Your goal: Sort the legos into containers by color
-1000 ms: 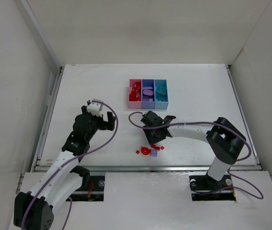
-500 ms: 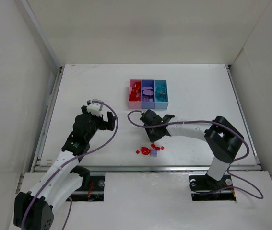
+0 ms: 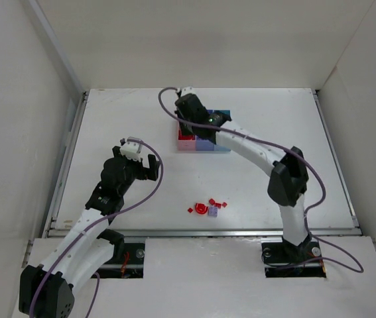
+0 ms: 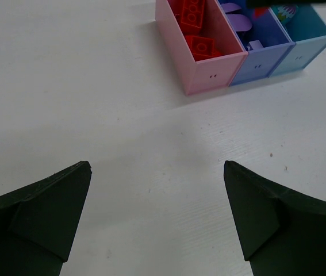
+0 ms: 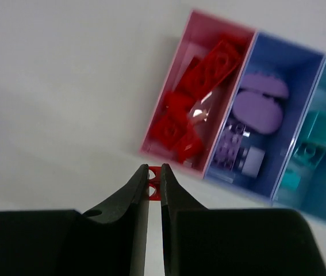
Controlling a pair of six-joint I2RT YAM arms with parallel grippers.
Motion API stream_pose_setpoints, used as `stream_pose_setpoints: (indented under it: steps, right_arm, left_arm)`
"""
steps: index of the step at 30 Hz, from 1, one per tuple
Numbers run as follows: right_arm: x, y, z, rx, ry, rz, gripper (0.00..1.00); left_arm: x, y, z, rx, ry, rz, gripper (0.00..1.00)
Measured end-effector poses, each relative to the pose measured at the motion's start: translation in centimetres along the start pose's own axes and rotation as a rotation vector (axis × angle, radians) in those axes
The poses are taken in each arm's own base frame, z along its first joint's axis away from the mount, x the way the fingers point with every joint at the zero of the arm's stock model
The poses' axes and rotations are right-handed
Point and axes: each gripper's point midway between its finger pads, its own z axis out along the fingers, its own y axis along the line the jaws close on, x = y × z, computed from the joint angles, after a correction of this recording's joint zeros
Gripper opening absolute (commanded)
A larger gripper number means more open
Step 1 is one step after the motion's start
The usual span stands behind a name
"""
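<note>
I will move my right gripper down over the near end of the pink bin (image 5: 181, 61) and open it to let go of the red brick, because the bin is below it and holds red legos.
Three joined bins stand at the back middle: pink (image 3: 186, 142), purple-blue (image 3: 203, 144) and light blue (image 3: 225, 140). In the right wrist view the pink bin (image 5: 181, 61) holds red legos (image 5: 214, 66), the purple-blue bin (image 5: 311, 69) lilac pieces, the light blue bin (image 5: 323, 201) teal ones. My right gripper (image 5: 154, 172) is shut on a small red brick (image 5: 155, 186), held above the table just in front of the pink bin. My left gripper (image 4: 157, 172) is open and empty, left of the bins. Loose red and lilac legos (image 3: 207, 208) lie near the front edge.
White walls enclose the table on the left, right and back. A metal rail (image 3: 201, 232) runs along the near edge. The right arm (image 3: 254, 149) stretches over the bins from the right. The pink bin also shows in the left wrist view (image 4: 208, 72).
My right gripper has risen from the loose pile near the front and swung back to the bins, carrying a small red brick. The left arm has not moved.
</note>
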Motion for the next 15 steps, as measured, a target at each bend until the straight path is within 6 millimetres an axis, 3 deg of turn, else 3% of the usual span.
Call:
stream_pose_setpoints:
  steps: [2, 4, 8, 12, 15]
  right_arm:
    - [-2.8, -1.5, 2.6, 0.033, -0.042, 0.035, 0.00]
    - [-3.8, -3.7, 5.2, 0.076, -0.041, 0.060, 0.02]
    - [-2.5, -7.6, 10.1, 0.134, 0.018, 0.087, 0.08]
    - [0.1, -8.7, 11.5, 0.148, 0.099, 0.067, 0.08]
    - [0.1, -7.9, 11.3, 0.129, 0.101, 0.055, 0.08]
  left_arm:
    - [0.0, 0.0, 0.0, 0.000, 0.000, 0.000, 0.99]
    - [0.0, 0.0, 0.0, 0.000, 0.000, 0.002, 0.99]
    - [0.0, 0.1, 0.0, -0.002, 0.000, 0.006, 0.99]
    - [0.0, 0.2, 0.0, -0.005, 0.002, 0.006, 0.99]
    - [0.0, 0.3, 0.0, -0.008, 0.002, 0.006, 0.99]
